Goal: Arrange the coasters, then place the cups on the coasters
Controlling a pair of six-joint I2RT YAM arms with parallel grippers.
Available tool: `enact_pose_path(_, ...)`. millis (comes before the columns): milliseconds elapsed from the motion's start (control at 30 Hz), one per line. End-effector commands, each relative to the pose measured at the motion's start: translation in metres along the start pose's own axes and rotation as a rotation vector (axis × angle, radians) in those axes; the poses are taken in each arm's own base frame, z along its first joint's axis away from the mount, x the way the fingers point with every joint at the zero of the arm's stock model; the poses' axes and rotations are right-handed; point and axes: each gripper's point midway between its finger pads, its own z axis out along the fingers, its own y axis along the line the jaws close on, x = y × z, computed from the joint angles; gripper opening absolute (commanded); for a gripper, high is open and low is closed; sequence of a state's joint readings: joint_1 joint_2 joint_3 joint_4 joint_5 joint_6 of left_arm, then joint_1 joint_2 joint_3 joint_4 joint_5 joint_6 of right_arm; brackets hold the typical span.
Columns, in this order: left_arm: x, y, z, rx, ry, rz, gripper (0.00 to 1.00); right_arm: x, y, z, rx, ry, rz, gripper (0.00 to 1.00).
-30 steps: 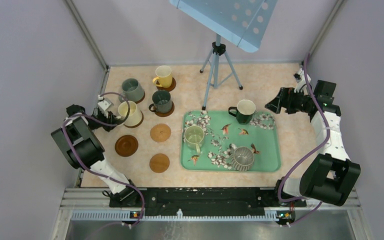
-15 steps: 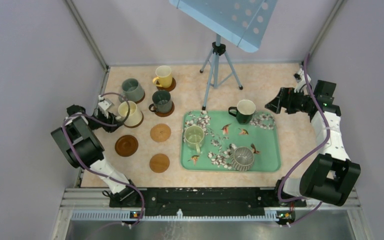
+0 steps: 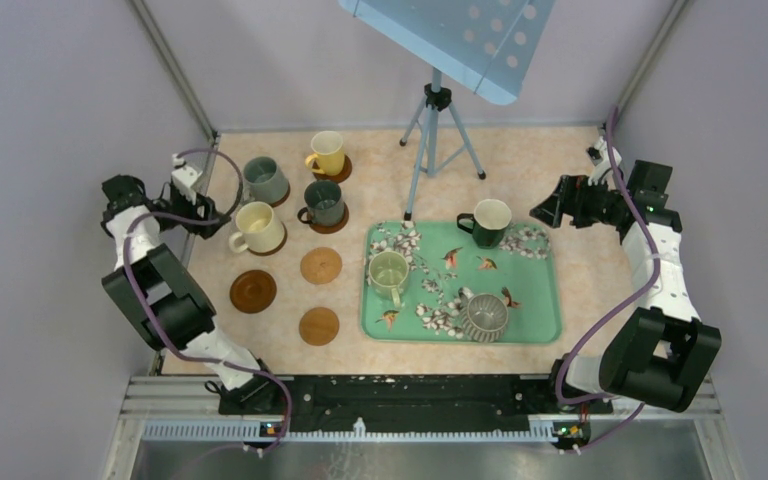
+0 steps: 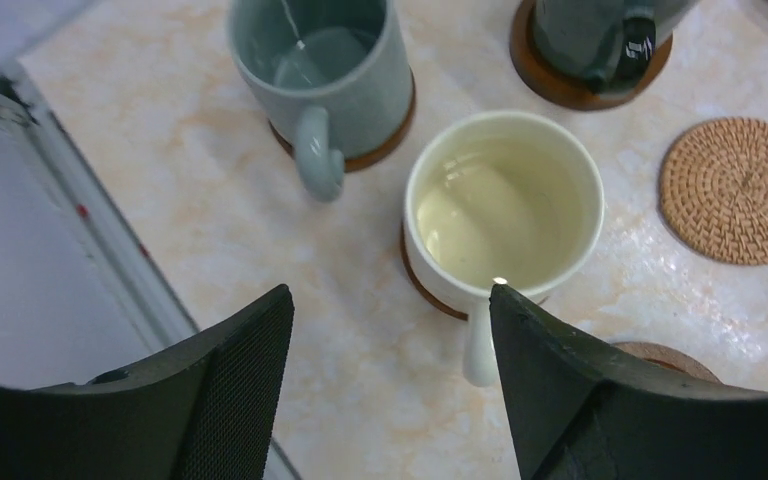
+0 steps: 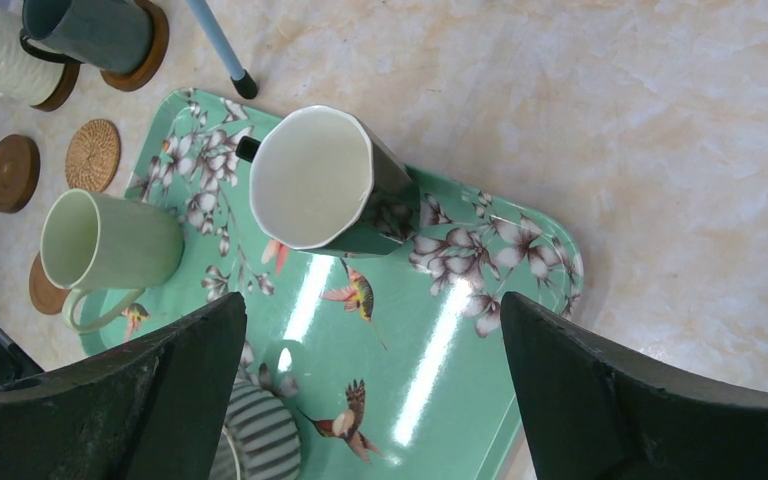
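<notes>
With coasters still bare, I will swing my left gripper to the right in the top view, past the pale green cup, down onto the ribbed grey cup's handle.
A yellow cup [image 3: 327,152], a grey cup [image 3: 263,180], a dark green cup [image 3: 324,203] and a cream cup [image 3: 257,228] each stand on a brown coaster. Three bare coasters [image 3: 253,291] [image 3: 321,265] [image 3: 319,326] lie nearer me. My left gripper [image 3: 208,214] [image 4: 390,300] hangs open and empty just left of the cream cup [image 4: 500,210], whose handle points toward it. On the green floral tray [image 3: 530,290] stand a black cup with a white inside [image 5: 320,180], a pale green cup [image 5: 105,245] and a ribbed grey cup [image 5: 260,440]. My right gripper [image 3: 552,212] [image 5: 375,305] is open above the tray's right end.
A tripod [image 3: 438,130] with a blue panel stands at the back centre, one leg reaching near the tray's far edge. Grey walls close in on both sides. A metal rail runs along the left table edge [image 4: 90,250].
My left gripper has opened, let go of the cream cup and drawn back to the left and away. The cup stays on its coaster. The right arm has not moved.
</notes>
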State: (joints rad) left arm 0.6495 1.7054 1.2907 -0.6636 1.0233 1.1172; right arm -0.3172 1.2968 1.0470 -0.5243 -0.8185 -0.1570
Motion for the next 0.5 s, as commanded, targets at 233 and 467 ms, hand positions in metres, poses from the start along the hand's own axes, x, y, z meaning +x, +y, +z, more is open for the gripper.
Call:
enact_pose_path(233, -0.121, -0.081, 0.029, 0.079, 0.038, 0.096, 0.78, -0.004, 0.002, -0.005, 0.006, -0.024, -0.046, 0.96)
enact_pose_path(467, -0.174, -0.231, 0.073, 0.395, -0.025, 0.325, 0.79, -0.004, 0.001, -0.007, 0.018, -0.021, -0.062, 0.96)
